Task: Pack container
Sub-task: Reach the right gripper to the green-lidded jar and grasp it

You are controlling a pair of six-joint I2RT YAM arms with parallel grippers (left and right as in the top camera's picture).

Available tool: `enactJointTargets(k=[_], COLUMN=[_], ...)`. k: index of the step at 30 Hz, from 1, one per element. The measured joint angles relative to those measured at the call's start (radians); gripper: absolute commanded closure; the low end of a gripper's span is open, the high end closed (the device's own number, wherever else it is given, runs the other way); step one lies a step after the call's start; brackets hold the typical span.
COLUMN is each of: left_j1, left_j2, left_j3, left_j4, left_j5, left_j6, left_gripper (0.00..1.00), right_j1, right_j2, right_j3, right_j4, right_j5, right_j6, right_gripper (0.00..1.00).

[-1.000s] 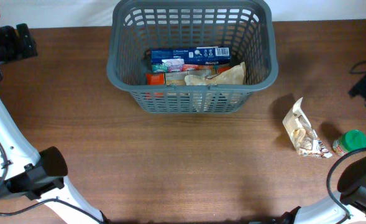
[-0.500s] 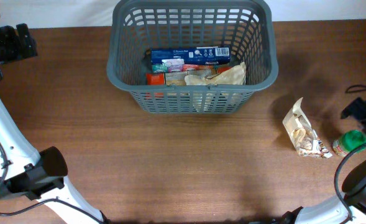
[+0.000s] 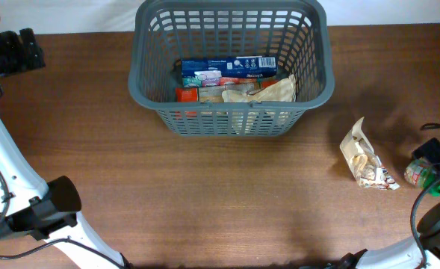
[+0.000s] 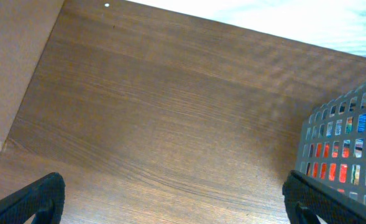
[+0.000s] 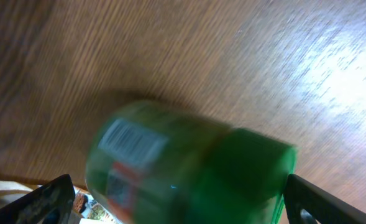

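My right gripper is over the jar (image 3: 424,175) (image 5: 184,173) and will go further down, with one finger beside its green lid and the other beside its base.
The dark grey basket (image 3: 230,108) stands at the table's back centre and holds a blue box (image 3: 227,66), a crumpled tan bag (image 3: 268,90) and other packs. A jar with a green lid (image 3: 416,174) lies at the far right. My right gripper (image 3: 435,155) is right over it, partly hiding it. In the right wrist view the jar (image 5: 183,155) fills the gap between the wide-open fingers (image 5: 183,208), blurred. My left gripper (image 3: 14,51) is open and empty at the far left; its wrist view (image 4: 183,205) shows bare table and the basket's corner (image 4: 341,143).
A torn snack bag (image 3: 365,161) lies on the table just left of the jar; its edge shows in the right wrist view (image 5: 2,186). The left arm's base (image 3: 51,205) is at the front left. The table's right edge is close to the jar.
My right gripper has moved from the far right edge down toward the front and now sits over the green-lidded jar. The left arm and the basket have not moved.
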Motion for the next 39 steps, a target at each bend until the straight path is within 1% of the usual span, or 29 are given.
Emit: enactJointTargets(k=[21, 31, 39], left_j1=[0.0, 0.0, 0.0], left_j2=[0.0, 0.0, 0.0], left_j3=[0.0, 0.0, 0.0], left_j4=[0.0, 0.0, 0.0], left_j5=[0.0, 0.0, 0.0], left_j6=[0.0, 0.0, 0.0], left_gripper=[0.01, 0.01, 0.01], right_j1=[0.002, 0.002, 0.002], right_j2=[0.0, 0.0, 0.0], right_j3=[-0.002, -0.094, -0.108], right_j4=[0.052, 0.139, 0.185], right_j5=[-0.032, -0.024, 0.007], right_j6=[0.021, 0.047, 0.051], right_gripper=[0.01, 0.01, 0.01])
